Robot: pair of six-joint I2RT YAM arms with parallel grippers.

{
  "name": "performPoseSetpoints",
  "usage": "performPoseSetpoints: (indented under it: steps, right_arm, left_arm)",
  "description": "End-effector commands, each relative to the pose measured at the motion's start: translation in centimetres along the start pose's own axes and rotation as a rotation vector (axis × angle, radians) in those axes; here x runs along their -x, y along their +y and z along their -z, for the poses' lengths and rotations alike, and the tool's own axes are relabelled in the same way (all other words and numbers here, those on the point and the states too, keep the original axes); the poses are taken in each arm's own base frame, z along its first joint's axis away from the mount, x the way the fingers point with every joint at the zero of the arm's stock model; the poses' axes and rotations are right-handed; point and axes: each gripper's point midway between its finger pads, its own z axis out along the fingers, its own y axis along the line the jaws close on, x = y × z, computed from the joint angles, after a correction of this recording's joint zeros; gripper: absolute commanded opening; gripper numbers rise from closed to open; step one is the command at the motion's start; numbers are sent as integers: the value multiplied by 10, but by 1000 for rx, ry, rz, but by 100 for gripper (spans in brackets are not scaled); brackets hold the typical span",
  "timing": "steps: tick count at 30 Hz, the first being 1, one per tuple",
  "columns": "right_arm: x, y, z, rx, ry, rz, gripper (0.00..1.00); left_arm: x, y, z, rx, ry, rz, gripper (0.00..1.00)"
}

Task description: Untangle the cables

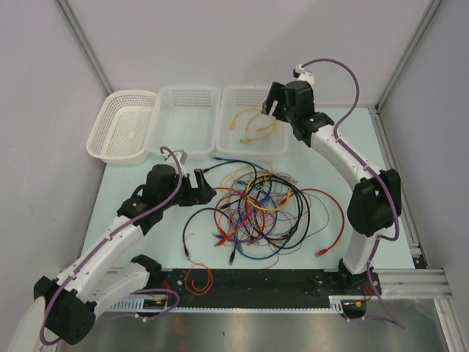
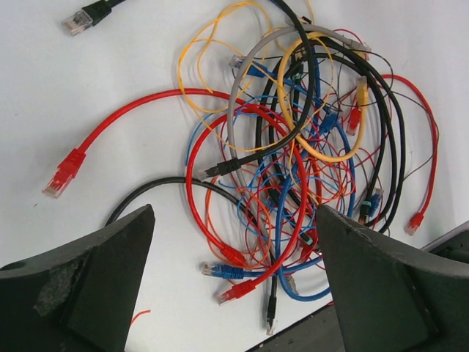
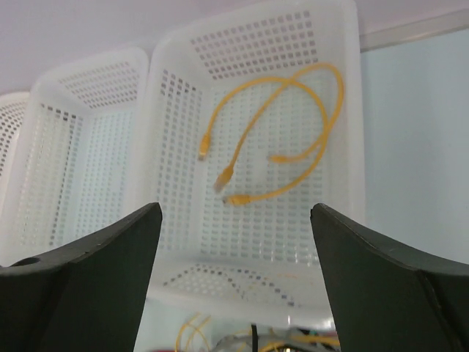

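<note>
My left gripper will next lower and move outward to the thin yellow cable's loops [image 1: 231,177] [image 2: 196,49] at the tangle's far edge, because they spread there over bare table.
The cables [image 1: 260,209] lie in a loose tangle of red, blue, black, yellow and orange on the table's middle. In the left wrist view the tangle [image 2: 293,147] spreads below my open left gripper [image 2: 234,213], and a red plug end [image 2: 66,174] trails out to the left. That left gripper [image 1: 205,189] hovers at the tangle's left edge, holding nothing. Yellow cables [image 3: 278,139] lie loose inside the right-hand white basket [image 3: 176,147]. My right gripper [image 3: 234,209] is open above this basket's near rim, empty. From above, the right gripper [image 1: 271,105] hangs over the basket [image 1: 277,147].
Two more white baskets stand along the back, the middle one [image 1: 187,150] and the left one [image 1: 121,154]. A separate orange cable [image 1: 198,279] lies by the black front rail. A black plug end [image 2: 88,16] points away from the tangle.
</note>
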Motion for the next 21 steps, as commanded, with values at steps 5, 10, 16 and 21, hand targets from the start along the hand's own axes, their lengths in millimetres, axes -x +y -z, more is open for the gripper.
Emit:
performPoseSetpoints:
  steps: [5, 10, 16, 21]
  right_arm:
    - [22, 11, 125, 59, -99, -24, 86]
    - [-28, 1, 176, 75, -18, 37, 83]
    - [-94, -25, 211, 74, 93, 24, 81]
    - [-126, -40, 223, 66, 150, 17, 80]
  left_arm:
    - [6, -36, -13, -150, -17, 3, 93]
    - [-12, -78, -36, -193, 56, -111, 93]
    - [-31, -76, -81, -110, 151, -12, 90]
    - [-22, -79, -108, -51, 152, 11, 88]
